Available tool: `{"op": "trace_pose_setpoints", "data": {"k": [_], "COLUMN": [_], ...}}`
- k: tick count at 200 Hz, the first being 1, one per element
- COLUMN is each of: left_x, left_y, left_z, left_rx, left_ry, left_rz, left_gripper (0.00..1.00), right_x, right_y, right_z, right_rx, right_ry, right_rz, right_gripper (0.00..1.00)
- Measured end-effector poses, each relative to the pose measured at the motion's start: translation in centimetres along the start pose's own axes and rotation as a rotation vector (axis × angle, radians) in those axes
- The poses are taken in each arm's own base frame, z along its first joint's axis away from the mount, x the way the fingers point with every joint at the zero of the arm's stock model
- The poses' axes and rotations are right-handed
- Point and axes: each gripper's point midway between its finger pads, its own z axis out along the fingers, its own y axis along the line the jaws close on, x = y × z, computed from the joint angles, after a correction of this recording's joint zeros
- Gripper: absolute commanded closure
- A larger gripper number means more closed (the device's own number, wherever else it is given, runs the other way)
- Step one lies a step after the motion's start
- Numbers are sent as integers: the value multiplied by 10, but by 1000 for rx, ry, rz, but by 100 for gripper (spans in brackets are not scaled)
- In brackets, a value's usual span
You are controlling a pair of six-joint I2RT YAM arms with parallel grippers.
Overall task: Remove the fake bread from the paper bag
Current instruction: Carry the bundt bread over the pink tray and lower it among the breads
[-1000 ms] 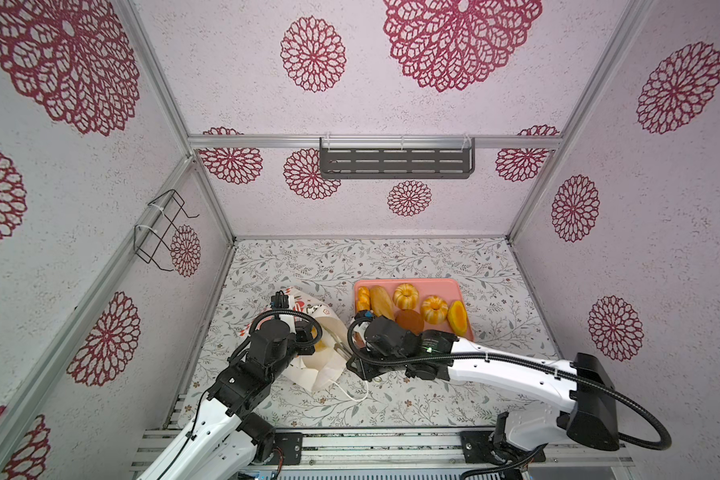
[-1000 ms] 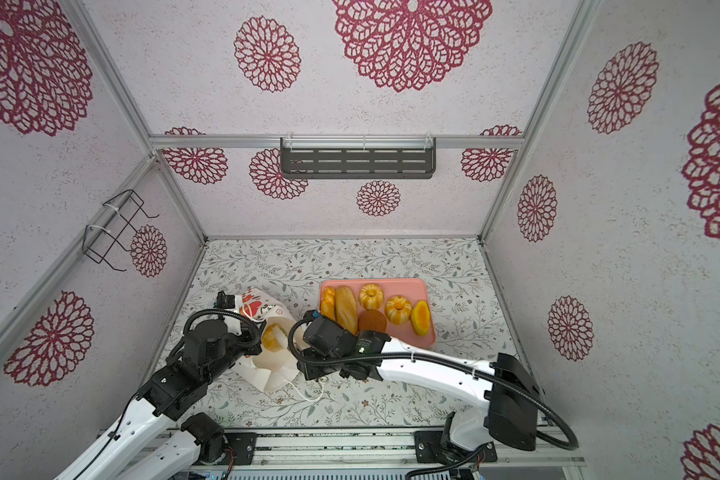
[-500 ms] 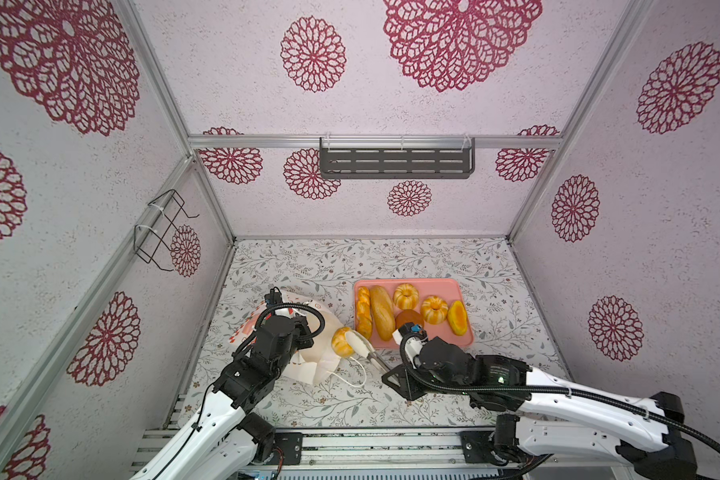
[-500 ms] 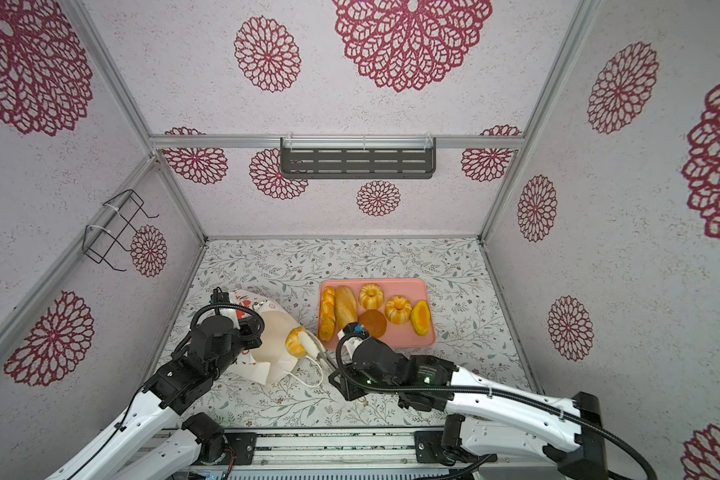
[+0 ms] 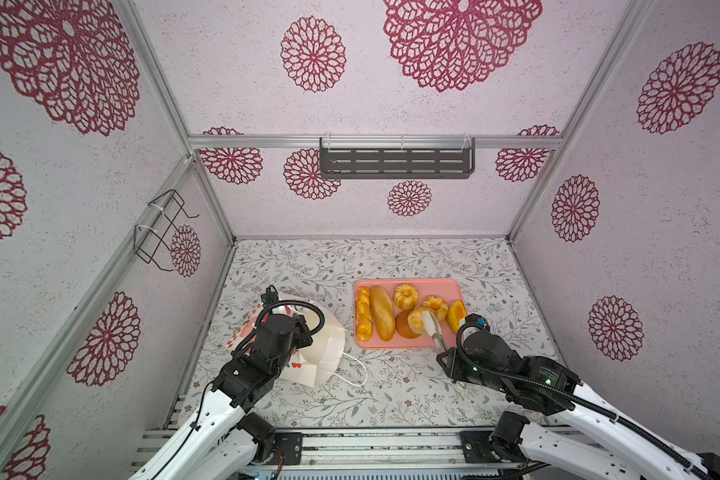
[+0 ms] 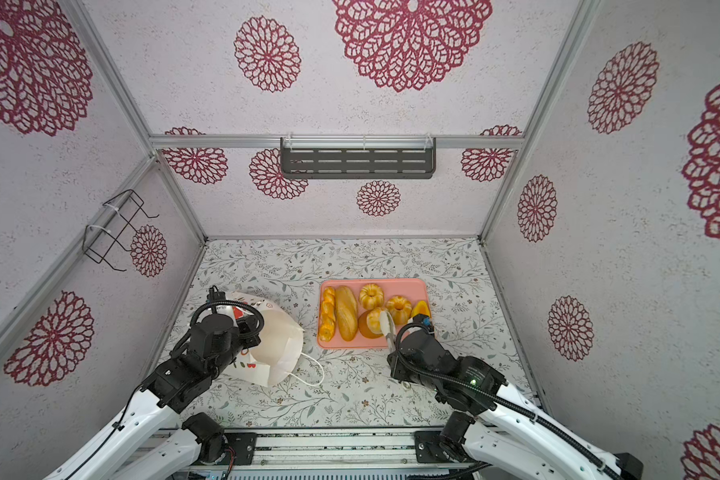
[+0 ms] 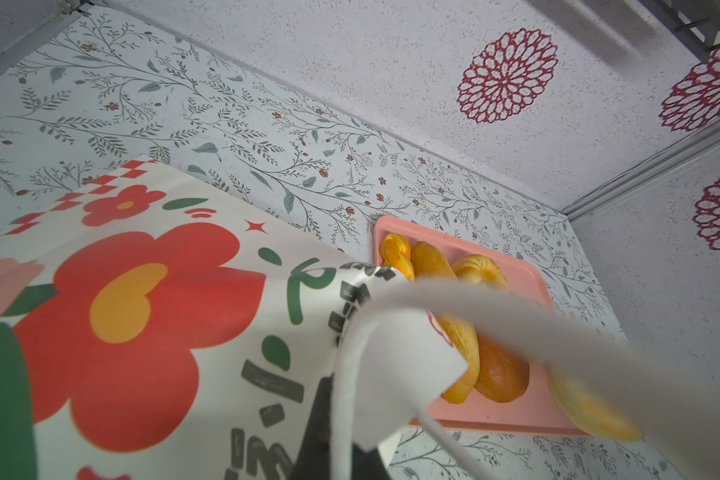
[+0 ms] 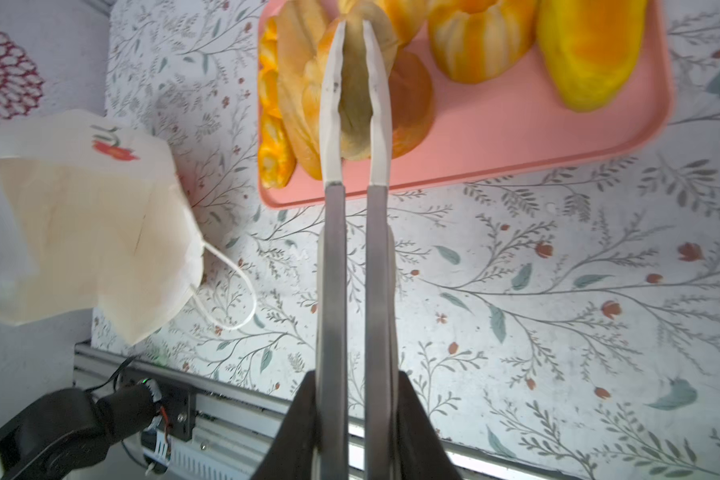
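Note:
My right gripper shifts over the gap between the brown bun and oval [image 5: 457, 316] next, then lowers and releases the ridged bun, since the tray's near side is bare there.
The white paper bag [image 5: 327, 345] [image 6: 277, 347] [image 8: 88, 232] lies tipped on the table with its flower print [image 7: 142, 332] facing up. My left gripper [image 5: 298, 332] [image 7: 341, 415] is shut on its edge. My right gripper [image 5: 427, 319] [image 6: 384, 321] [image 8: 353, 25] is shut on a ridged bun [image 5: 415, 320] [image 8: 354, 91] of fake bread, held over the pink tray [image 5: 454, 287] [image 6: 418, 286] [image 8: 516, 137]. On the tray lie a braided stick [image 5: 363, 313], a long loaf [image 5: 382, 311], a brown bun [image 5: 406, 331], two ridged ring buns [image 5: 405, 296] and a yellow-orange oval [image 5: 457, 316].
A cord handle [image 5: 356, 368] [image 8: 229, 291] of the bag trails on the floral table beside its mouth. A dark shelf [image 5: 395, 162] hangs on the back wall and a wire rack [image 5: 159, 232] on the left wall. The rail [image 5: 371, 449] runs along the front edge.
My right gripper has drawn back from the bag's mouth and swung right, carrying the ridged bun over the tray. My left gripper has stayed on the bag, which shifted slightly.

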Motion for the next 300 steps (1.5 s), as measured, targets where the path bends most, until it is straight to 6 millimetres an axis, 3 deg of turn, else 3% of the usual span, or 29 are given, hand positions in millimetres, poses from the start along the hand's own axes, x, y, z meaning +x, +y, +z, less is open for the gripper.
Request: {"op": "trace_pose_setpoints", "data": {"k": [43, 84, 118, 190, 199, 219, 232, 259, 300], "left_x": [-16, -14, -15, -16, -15, -14, -14, -13, -16], "left_y": [-13, -14, -13, -11, -11, -11, -12, -13, -17], "left_z": [-14, -19, -24, -30, -30, -30, -30, -31, -34], "left_rx": [41, 54, 59, 64, 64, 67, 71, 76, 91], "left_ry": [-6, 12, 6, 1, 3, 10, 14, 22, 21], "left_rz": [-19, -32, -41, -59, -60, -62, -66, -78, -103], "left_gripper": [100, 100, 100, 100, 100, 100, 100, 100, 100], "right_x": [-7, -3, -2, -8, -8, -11, -14, -14, -9], "right_y": [-36, -63, -66, -55, -55, -55, -54, -55, -61], "right_z": [9, 29, 42, 66, 68, 71, 71, 68, 63], "right_rx": [120, 189, 163, 66, 71, 88, 92, 106, 138], "right_ry": [0, 48, 55, 33, 38, 48, 48, 60, 91], "right_rz": [70, 116, 134, 120, 111, 92, 83, 68, 60], "right_gripper": [100, 100, 100, 100, 96, 75, 67, 59, 55]}}
